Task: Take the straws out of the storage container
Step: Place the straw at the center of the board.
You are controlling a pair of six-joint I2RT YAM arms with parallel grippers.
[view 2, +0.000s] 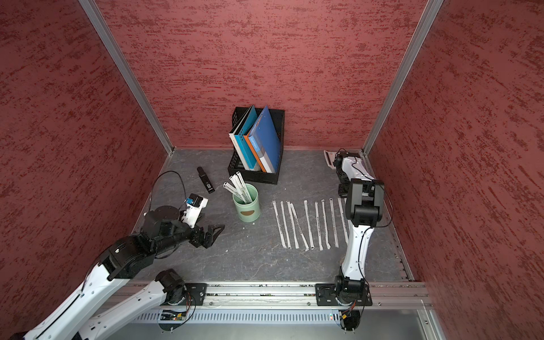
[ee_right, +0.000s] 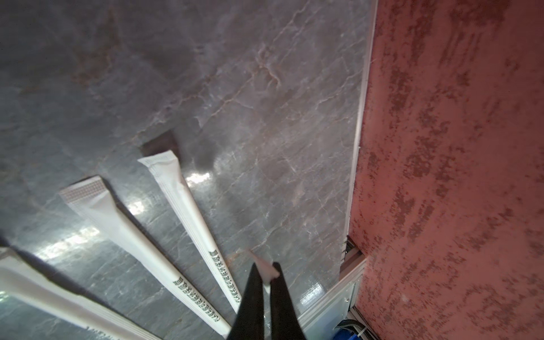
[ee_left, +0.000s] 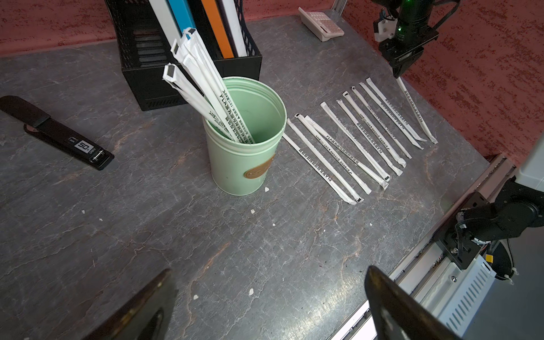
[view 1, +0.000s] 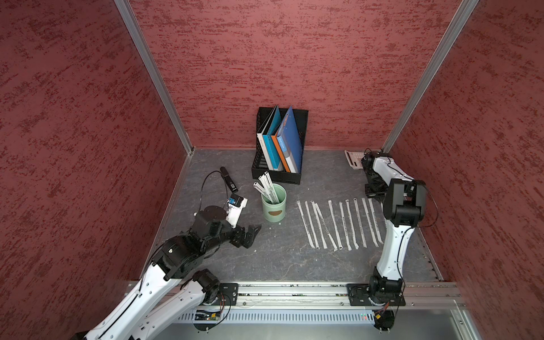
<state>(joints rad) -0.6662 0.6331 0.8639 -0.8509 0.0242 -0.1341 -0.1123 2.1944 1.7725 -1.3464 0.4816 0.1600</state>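
The straw's top end comes down onto the bare tabletop (view 1: 379, 204) (ee_right: 229, 133) beside the row next, and my right gripper releases it. Only the straw's other end rests there.
The storage container (view 1: 274, 206) (view 2: 246, 206) (ee_left: 244, 153) is a mint-green cup standing upright in front of the file rack. A few wrapped straws (view 1: 266, 185) (view 2: 239, 186) (ee_left: 200, 79) lean out of it to the left. Several more straws (view 1: 338, 223) (view 2: 309, 223) (ee_left: 353, 138) lie in a row on the table to its right. My right gripper (ee_left: 398, 73) (ee_right: 266, 272) is shut on the top end of the rightmost straw (ee_left: 412, 109), whose other end slants down to the table. My left gripper (view 1: 250, 235) (view 2: 210, 234) (ee_left: 268, 273) is open and empty, high above the table, left of the cup.
A black mesh file rack (view 1: 276, 173) with folders stands behind the cup. A black stapler (view 1: 229, 179) lies to the left and a calculator (ee_left: 321, 25) in the back right corner. Red walls close three sides. A metal rail (view 1: 294, 294) runs along the front.
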